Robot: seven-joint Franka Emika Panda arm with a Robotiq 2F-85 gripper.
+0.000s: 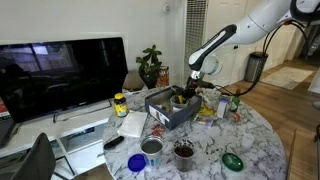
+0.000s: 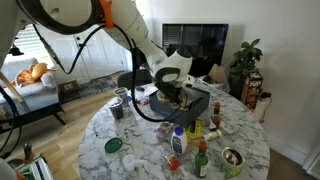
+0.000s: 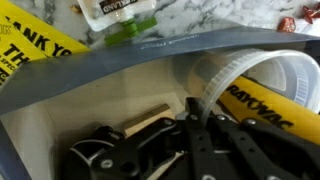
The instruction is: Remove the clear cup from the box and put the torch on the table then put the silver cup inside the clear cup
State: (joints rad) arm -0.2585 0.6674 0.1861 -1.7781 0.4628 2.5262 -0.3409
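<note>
I will next lift my gripper up and across the box's side, then lower it and let go of the clear cup's rim, because the open marble is beyond the box's side toward the brown cup.
My gripper (image 3: pixel 190 103) reaches down into the dark grey-blue box (image 3: pixel 100 70), which shows in both exterior views (image 1: pixel 163 112) (image 2: pixel 197 101). The clear cup (image 3: pixel 235 70) stands upright in the box, and my fingers are closed on its rim. A yellow item labelled Rayovac (image 3: pixel 262 100) shows through the cup wall. I cannot make out the black torch. The silver cup (image 1: pixel 152 148) stands on the marble table (image 1: pixel 255 140) near its front edge. My gripper also shows in both exterior views (image 1: pixel 182 97) (image 2: pixel 178 95).
A dark brown cup (image 1: pixel 184 152) stands beside the silver cup, with a green lid (image 1: pixel 232 160) to the right. Small bottles (image 2: pixel 180 142) crowd the table's near side. A TV (image 1: pixel 60 75) and a plant (image 1: pixel 150 65) stand behind the table.
</note>
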